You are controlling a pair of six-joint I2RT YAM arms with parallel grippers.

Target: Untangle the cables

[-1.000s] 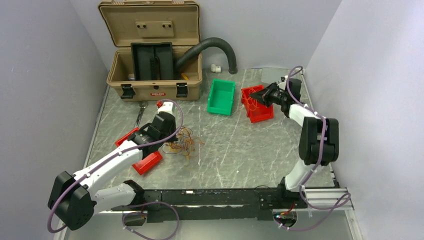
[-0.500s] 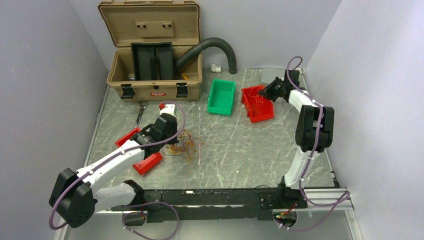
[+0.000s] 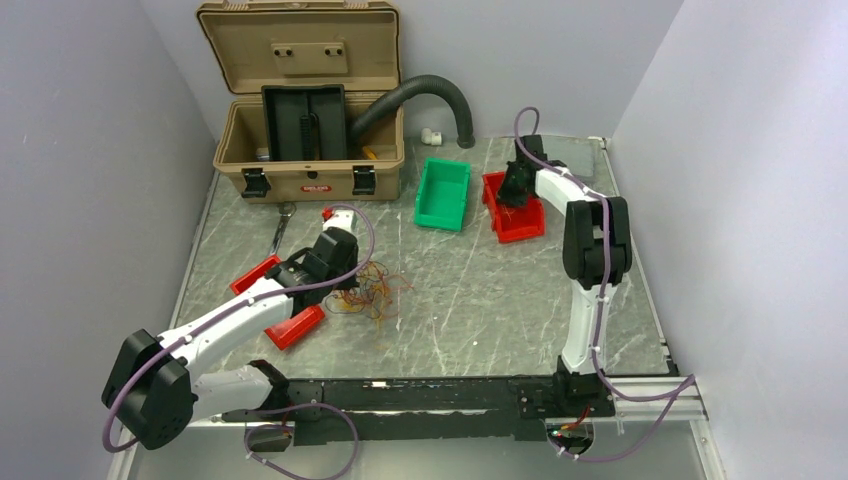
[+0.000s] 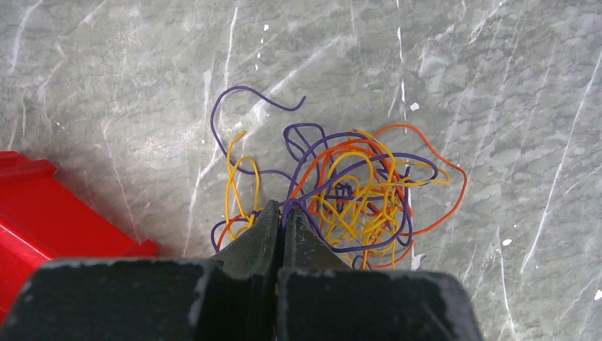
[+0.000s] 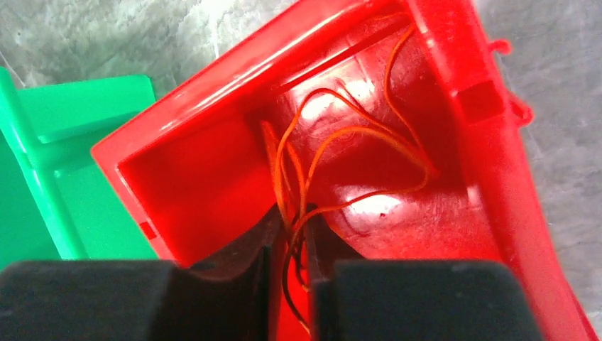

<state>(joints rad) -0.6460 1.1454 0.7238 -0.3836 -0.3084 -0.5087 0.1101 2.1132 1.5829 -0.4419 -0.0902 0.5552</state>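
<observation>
My left gripper is pinching the purple cable and will next move it to the left in the top view, to bare marble by the red bin [image 3: 331, 299] [image 4: 183, 243], and release the cable there.
A tangle of thin orange, yellow and purple cables [image 3: 374, 288] [image 4: 355, 186] lies on the marble table left of centre. My left gripper [image 3: 350, 284] [image 4: 282, 210] sits at the tangle's near-left edge, shut, with a purple strand pinched between its tips. My right gripper [image 3: 513, 190] [image 5: 292, 222] hangs over the red bin [image 3: 524, 230] [image 5: 213, 91] at the back right. Its jaws stand slightly apart. Loose orange cables [image 5: 342, 133] run from the bin floor up through that gap.
A green bin [image 3: 443, 193] [image 5: 85, 106] stands left of the red one. An open tan toolbox [image 3: 310, 110] and a black corrugated hose [image 3: 430, 90] are at the back. Two red bins [image 3: 296, 326] [image 3: 254, 272] flank my left arm, with a wrench [image 3: 280, 228] behind.
My right arm swung left, from right of the red bin to over its back end, and its jaws parted a little. The left arm and the tangle barely moved.
</observation>
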